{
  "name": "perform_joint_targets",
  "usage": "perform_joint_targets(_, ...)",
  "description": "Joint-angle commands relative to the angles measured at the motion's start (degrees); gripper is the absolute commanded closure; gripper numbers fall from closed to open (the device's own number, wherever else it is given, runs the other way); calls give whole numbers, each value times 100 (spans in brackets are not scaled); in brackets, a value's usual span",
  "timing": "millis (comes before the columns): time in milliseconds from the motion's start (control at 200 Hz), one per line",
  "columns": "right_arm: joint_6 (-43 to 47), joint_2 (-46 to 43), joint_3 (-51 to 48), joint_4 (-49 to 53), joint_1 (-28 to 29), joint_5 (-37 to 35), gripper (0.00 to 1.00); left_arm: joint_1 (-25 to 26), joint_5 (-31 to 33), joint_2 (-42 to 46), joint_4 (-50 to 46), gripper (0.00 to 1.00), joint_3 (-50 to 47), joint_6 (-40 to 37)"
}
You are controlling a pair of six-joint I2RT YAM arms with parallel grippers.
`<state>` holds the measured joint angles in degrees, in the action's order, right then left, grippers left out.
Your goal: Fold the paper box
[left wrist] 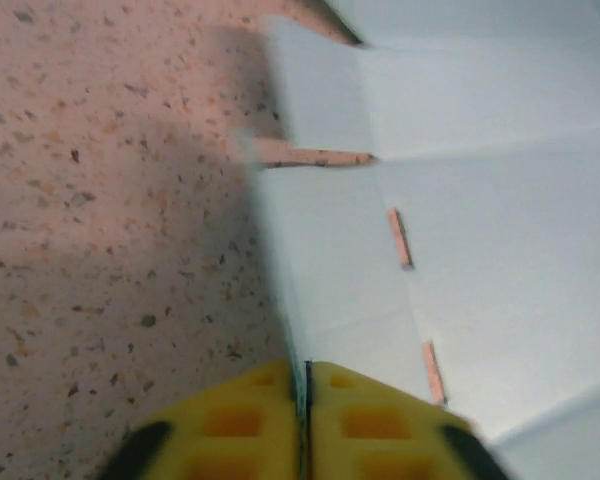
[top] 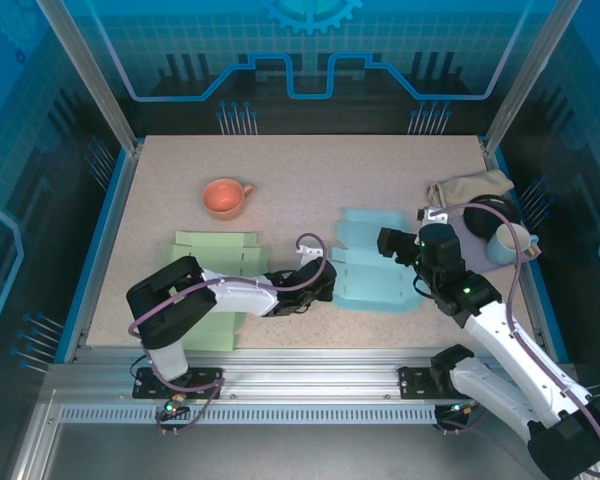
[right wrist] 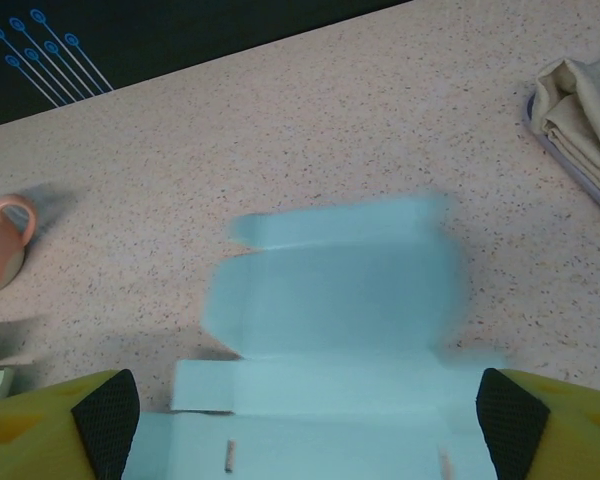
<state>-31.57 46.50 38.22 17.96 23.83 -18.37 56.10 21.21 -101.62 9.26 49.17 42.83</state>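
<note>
The pinched edge goes up and swings outward in my left gripper next, turning the sheet (left wrist: pixel 480 220), then should be released while still well above the tabletop, so the sheet will drop onto it.
The paper box (top: pixel 375 270) is a flat light-blue cut-out lying unfolded right of the table's middle. My left gripper (top: pixel 328 283) reaches in low from the left and is shut on the box's left edge. In the left wrist view the yellow jaws (left wrist: pixel 306 370) pinch that thin edge of the sheet (left wrist: pixel 480 220), which rises slightly off the table. My right gripper (top: pixel 400 245) hovers over the box's right side, open. In the right wrist view its fingertips (right wrist: pixel 305 400) stand wide on either side of the blue sheet (right wrist: pixel 340 300), with nothing held.
A flat green paper cut-out (top: pixel 215 260) lies under the left arm. An orange cup (top: pixel 225 197) stands at the back left. A beige cloth (top: pixel 467 188) and a pale mug (top: pixel 510 243) sit on a dark pad at the right edge.
</note>
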Motion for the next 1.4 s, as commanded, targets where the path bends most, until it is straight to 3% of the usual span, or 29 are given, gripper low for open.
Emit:
perform_joint_targets(0, 125, -62, 182, -99, -80, 132, 9, 9, 357, 258, -218, 100, 240, -380)
perform_joint_targets(240, 252, -144, 286, 12, -87, 130, 9, -362, 780, 1449, -1956, 100, 1554, -2451)
perform_joint_targets(440, 362, -619, 273, 56, -97, 88, 9, -381, 689, 1973, -3367, 100, 2946, -5343)
perform_joint_targets(575, 428, -1060, 150, -68, -103, 79, 9, -380, 840, 2526, -3287, 100, 2735, -7698)
perform_joint_targets(665, 473, -1291, 127, -93, -103, 110, 10, -380, 587, 3029, -2961, 100, 2168, -9479)
perform_joint_targets(720, 494, -1393, 149, -77, -99, 123, 9, -378, 448, 3261, -2903, 100, 1985, -10162)
perform_joint_targets(865, 552, -1701, 263, 116, -98, 217, 7, -371, 433, 3512, -3882, 100, 2416, -10707)
perform_joint_targets(1070, 614, -2271, 341, 349, -103, -50, 6, -352, 724, 3925, -4298, 100, 2134, -11934)
perform_joint_targets(1235, 596, -2544, 267, 331, -107, -130, 6, -354, 28, 3719, -4614, 100, 2140, -12298)
perform_joint_targets(1391, 560, -2505, 317, 415, -109, -101, 6, -455, -675, 2837, -4656, 100, 2640, -12330)
